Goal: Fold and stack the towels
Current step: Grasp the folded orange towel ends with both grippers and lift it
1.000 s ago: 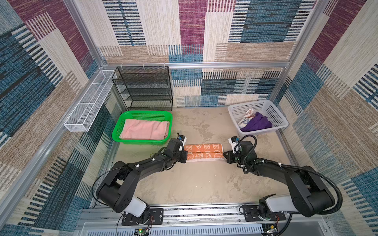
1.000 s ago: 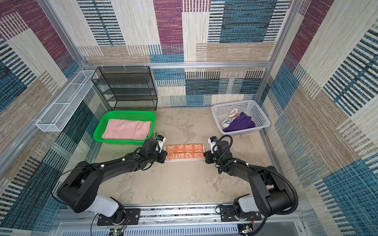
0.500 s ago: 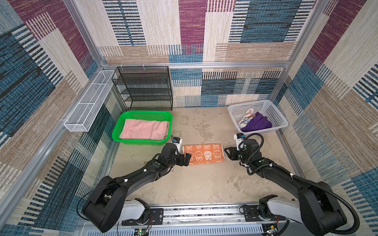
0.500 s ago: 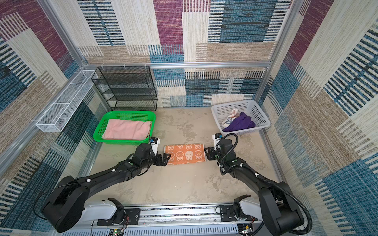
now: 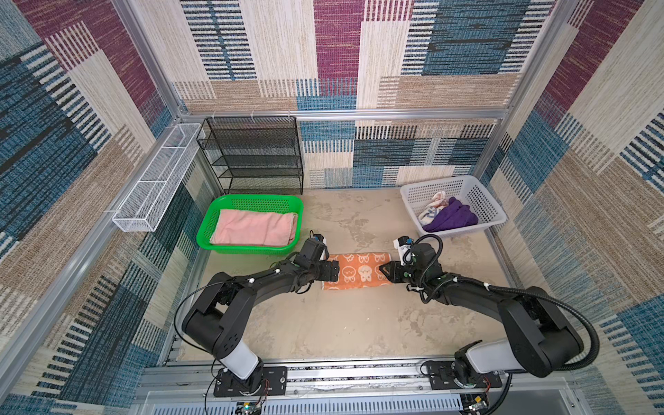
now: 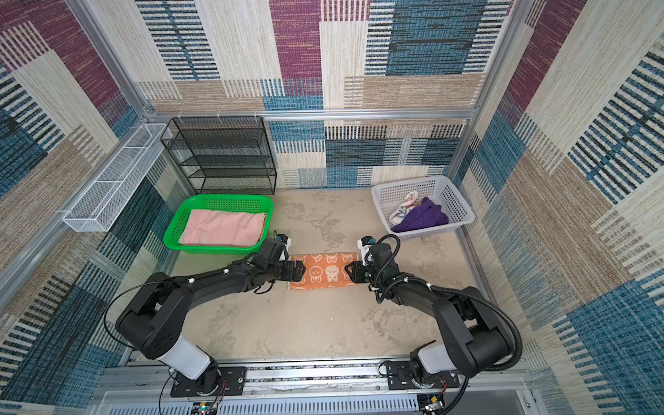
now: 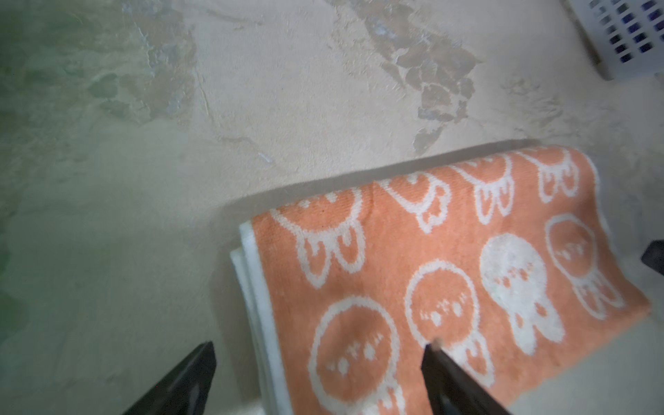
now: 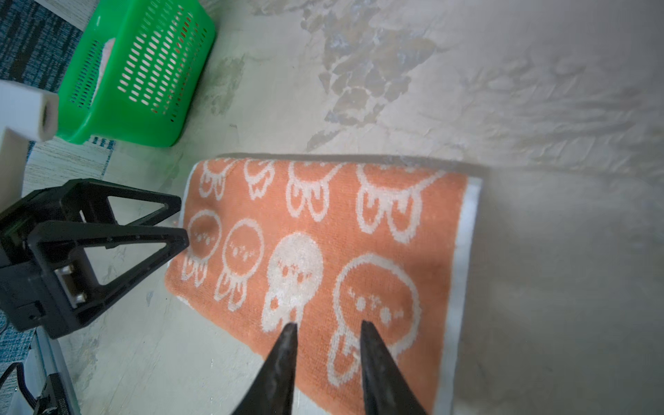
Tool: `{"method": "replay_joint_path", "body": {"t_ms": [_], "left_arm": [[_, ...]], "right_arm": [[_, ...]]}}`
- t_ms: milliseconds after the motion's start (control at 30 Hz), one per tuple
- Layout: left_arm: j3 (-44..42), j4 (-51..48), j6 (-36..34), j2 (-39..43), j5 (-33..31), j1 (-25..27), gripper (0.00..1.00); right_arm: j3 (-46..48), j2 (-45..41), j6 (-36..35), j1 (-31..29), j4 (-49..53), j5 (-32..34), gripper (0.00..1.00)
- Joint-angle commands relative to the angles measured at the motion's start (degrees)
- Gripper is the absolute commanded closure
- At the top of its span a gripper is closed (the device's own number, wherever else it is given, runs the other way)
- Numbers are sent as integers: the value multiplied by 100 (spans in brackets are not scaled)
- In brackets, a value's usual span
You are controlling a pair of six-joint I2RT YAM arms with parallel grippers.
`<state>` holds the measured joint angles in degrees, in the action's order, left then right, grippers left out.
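Observation:
My left gripper will go down onto the orange towel's white-hemmed end (image 5: 328, 285) (image 7: 278, 370) next and close its fingers there, because that end of the towel is just below its open fingers.
An orange towel with white cartoon faces (image 5: 357, 271) (image 6: 323, 270) lies folded flat at the table's middle. My left gripper (image 5: 334, 270) (image 7: 319, 346) stands open at its left end, one finger over the cloth and one over bare table, holding nothing. At the right end my right gripper (image 5: 382, 268) (image 8: 328, 325) hovers over the cloth with jaws a little apart and empty. In the right wrist view the left gripper (image 8: 183, 223) shows at the towel's (image 8: 323, 251) far end. A pink towel (image 5: 257, 228) lies folded in the green basket (image 5: 251, 198). The purple towel (image 5: 451, 219) and a cream-and-blue towel (image 5: 433, 208) sit crumpled in the white basket (image 5: 481, 194).
A black mesh shelf (image 5: 251, 154) stands against the back wall behind the green basket. A white wire tray (image 5: 154, 179) hangs on the left wall. The arms' metal base rail (image 5: 341, 373) runs along the front edge.
The orange towel went from a narrow strip held at both ends to a wider folded rectangle lying flat. Both grippers let go of it, the left opening wide.

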<state>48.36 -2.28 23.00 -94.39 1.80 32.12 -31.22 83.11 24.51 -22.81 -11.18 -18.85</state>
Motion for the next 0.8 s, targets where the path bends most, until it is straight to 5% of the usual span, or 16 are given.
{"method": "replay_joint_path", "body": {"t_ms": [0, 367, 533, 700, 767], "left_arm": [[113, -384, 170, -206, 7, -4, 9], [-13, 301, 212, -805, 959, 40, 39], [-24, 671, 329, -917, 1167, 44, 64], [161, 688, 358, -989, 1270, 46, 100], [271, 527, 321, -979, 1191, 42, 100]], "right_arm": [[6, 266, 344, -7, -363, 170, 71], [209, 740, 606, -17, -798, 74, 77], [182, 803, 563, -18, -798, 70, 78], [165, 873, 520, -23, -824, 49, 78], [153, 867, 506, -27, -807, 78, 78]]}}
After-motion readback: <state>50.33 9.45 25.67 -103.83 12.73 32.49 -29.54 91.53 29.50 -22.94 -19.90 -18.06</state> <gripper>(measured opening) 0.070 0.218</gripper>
